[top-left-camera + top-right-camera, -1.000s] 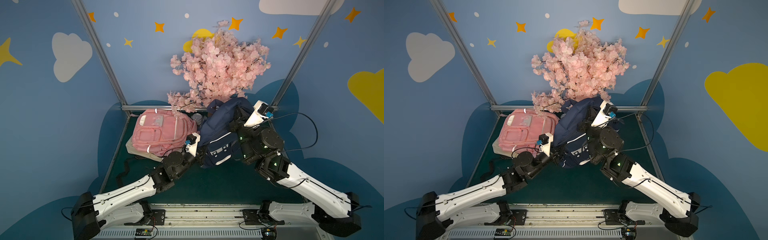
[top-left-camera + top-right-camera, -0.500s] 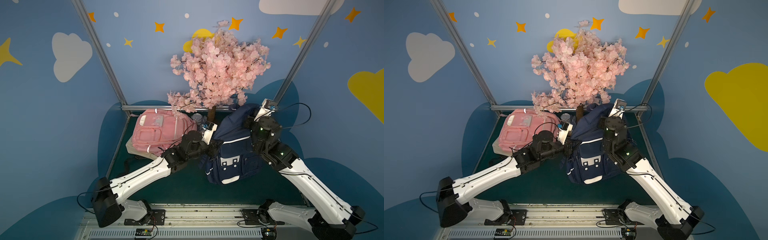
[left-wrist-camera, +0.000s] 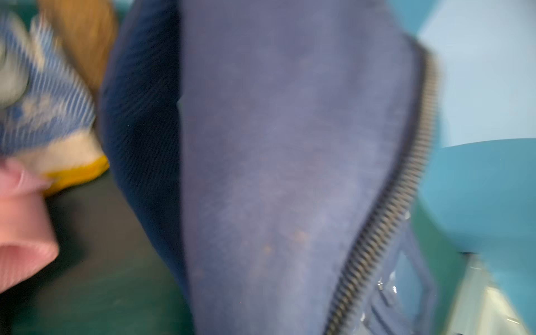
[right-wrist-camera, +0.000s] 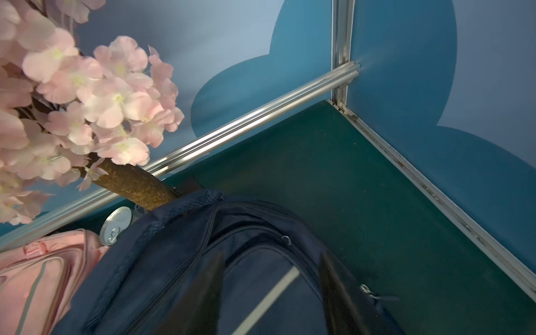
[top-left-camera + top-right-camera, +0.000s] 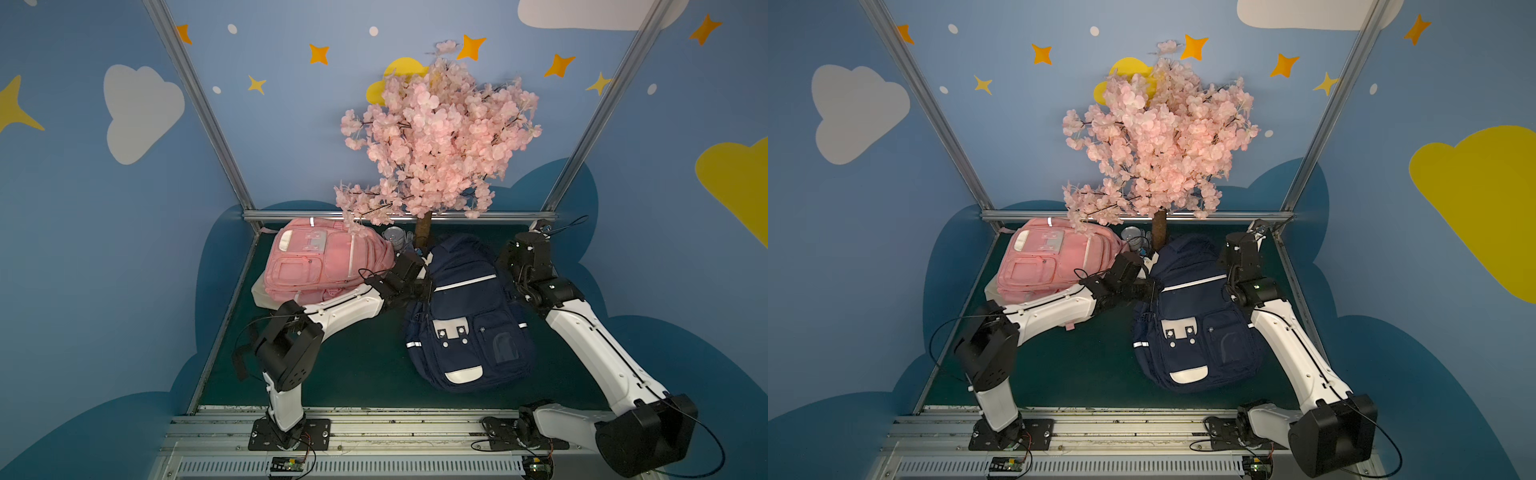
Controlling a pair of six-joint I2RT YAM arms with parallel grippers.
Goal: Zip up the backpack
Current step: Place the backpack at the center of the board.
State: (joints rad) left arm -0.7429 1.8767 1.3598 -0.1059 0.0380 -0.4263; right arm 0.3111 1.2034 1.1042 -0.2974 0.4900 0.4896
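My left gripper will next move outward with the bag's held edge to beside the tree trunk (image 5: pixel 422 232) (image 3: pixel 83 41) and let go of the cloth, because that trunk is outward of my gripper.
The navy backpack (image 5: pixel 465 324) (image 5: pixel 1196 328) lies flat on the green table in both top views, its top toward the tree. My left gripper (image 5: pixel 424 284) (image 5: pixel 1152 289) is pressed to the bag's upper left edge, shut on its fabric. In the left wrist view, navy cloth (image 3: pixel 275 159) fills the frame and hides the fingers, with closed zipper teeth (image 3: pixel 388 203) running beside it. My right gripper (image 4: pixel 272 290) (image 5: pixel 509 270) hovers over the bag's top right, open, fingers (image 4: pixel 214 290) apart with nothing between them. A metal zipper pull (image 4: pixel 285 239) sits on the top seam.
A pink backpack (image 5: pixel 324 262) (image 5: pixel 1050 262) lies at the back left, beside my left arm. The blossom tree (image 5: pixel 436 137) has its trunk (image 4: pixel 133 185) just behind the navy bag, with a can (image 4: pixel 116 224) next to it. Aluminium rails (image 4: pixel 261 116) edge the table.
The navy backpack, held up between both arms a second ago, now lies flat on the table. My right gripper has opened and let go of it. The left arm has stretched out, still gripping.
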